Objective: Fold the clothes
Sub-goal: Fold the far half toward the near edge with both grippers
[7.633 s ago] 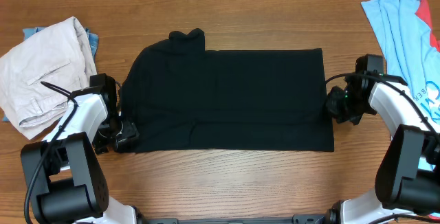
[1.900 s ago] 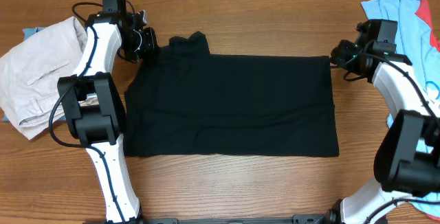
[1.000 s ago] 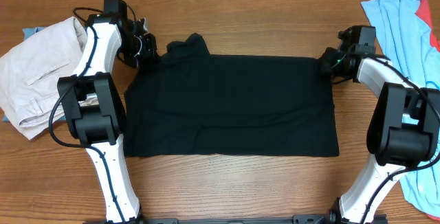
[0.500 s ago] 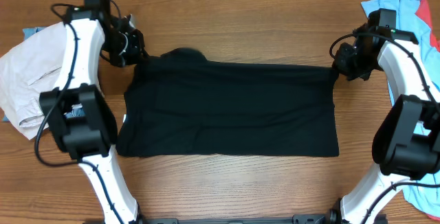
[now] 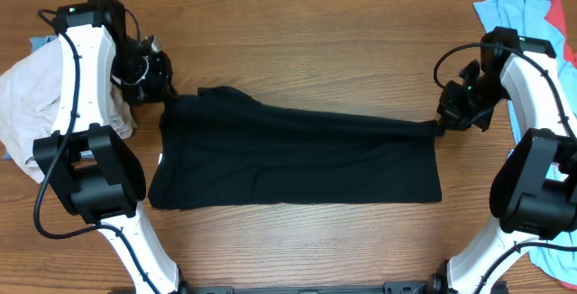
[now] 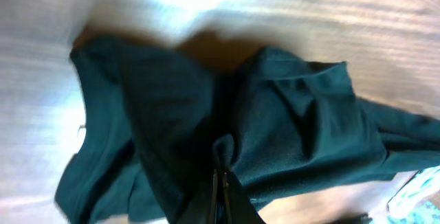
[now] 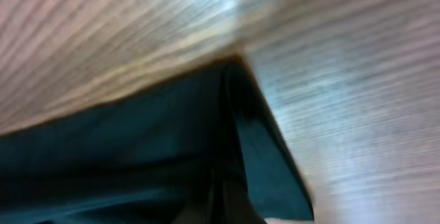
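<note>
I will bring the shirt's lifted corner back and down over the shirt's near edge (image 5: pixel 180 200) with my left gripper and let go, because that edge still lies flat, back and below.
The black shirt (image 5: pixel 297 159) lies across the middle of the table, its far edge lifted and drawn toward the near side. My left gripper (image 5: pixel 160 91) is shut on the shirt's far-left corner; in the left wrist view the dark cloth (image 6: pixel 275 135) bunches up around the closed jaws (image 6: pixel 221 196). At the far-right corner, my right gripper (image 5: pixel 444 121) is shut on the cloth, and the right wrist view shows the shirt (image 7: pixel 137 155) hanging from the jaws (image 7: pixel 223 203) above the wood. The beige trousers (image 5: pixel 36 87) lie at the left, the light-blue tee (image 5: pixel 527 32) at the right.
The wooden table (image 5: pixel 297 41) shows bare behind the shirt. The left arm (image 5: pixel 77 68) reaches over the beige trousers. The right arm (image 5: pixel 541 78) passes over the light-blue tee. A strip of bare wood (image 5: pixel 297 240) runs along the near edge.
Both grippers have pulled the shirt's far edge up and toward the near side. The left moved left and nearer, the right moved nearer, and the cloth now looks narrower front to back.
</note>
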`<state>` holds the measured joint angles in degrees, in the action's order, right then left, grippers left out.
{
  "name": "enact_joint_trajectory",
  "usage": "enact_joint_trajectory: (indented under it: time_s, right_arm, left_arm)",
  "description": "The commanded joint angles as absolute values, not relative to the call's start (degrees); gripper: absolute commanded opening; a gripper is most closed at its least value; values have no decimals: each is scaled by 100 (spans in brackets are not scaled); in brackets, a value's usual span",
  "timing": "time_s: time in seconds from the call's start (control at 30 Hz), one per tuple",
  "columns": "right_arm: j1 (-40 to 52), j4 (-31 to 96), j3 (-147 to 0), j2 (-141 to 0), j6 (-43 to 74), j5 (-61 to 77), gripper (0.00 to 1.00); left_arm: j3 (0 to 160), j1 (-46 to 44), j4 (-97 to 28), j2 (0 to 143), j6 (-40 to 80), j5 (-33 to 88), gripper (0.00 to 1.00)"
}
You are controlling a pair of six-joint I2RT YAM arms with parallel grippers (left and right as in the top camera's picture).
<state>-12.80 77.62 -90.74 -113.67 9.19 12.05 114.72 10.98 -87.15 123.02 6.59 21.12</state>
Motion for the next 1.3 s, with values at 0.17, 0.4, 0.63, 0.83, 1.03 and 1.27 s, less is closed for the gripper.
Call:
enact_joint_trajectory:
  time_s: [0.17, 0.4, 0.63, 0.83, 1.03, 1.27]
  right_arm:
    - [-1369, 7881, -9190, -11209, 891, 1103, 4]
    - [-1356, 7885, -9188, -11209, 840, 1098, 4]
    - [-1356, 7920, -9188, -11209, 755, 1103, 4]
    - [-1356, 7988, -9188, -11209, 720, 1103, 4]
    - [-1356, 8232, -9139, -11209, 718, 937, 4]
    - [-1356, 8333, -8866, -11212, 718, 694, 5]
  left_arm:
    - [11548, 1133, -9526, 12171, 484, 1603, 4]
    - [10956, 1070, -9686, 12169, 447, 1592, 4]
    - [9972, 1055, -9688, 12123, 331, 1590, 4]
    - [9365, 1052, -9688, 11804, 388, 1129, 4]
    - [8799, 1017, -9334, 11697, 473, 958, 4]
    - [7999, 1004, -8753, 11697, 690, 749, 21]
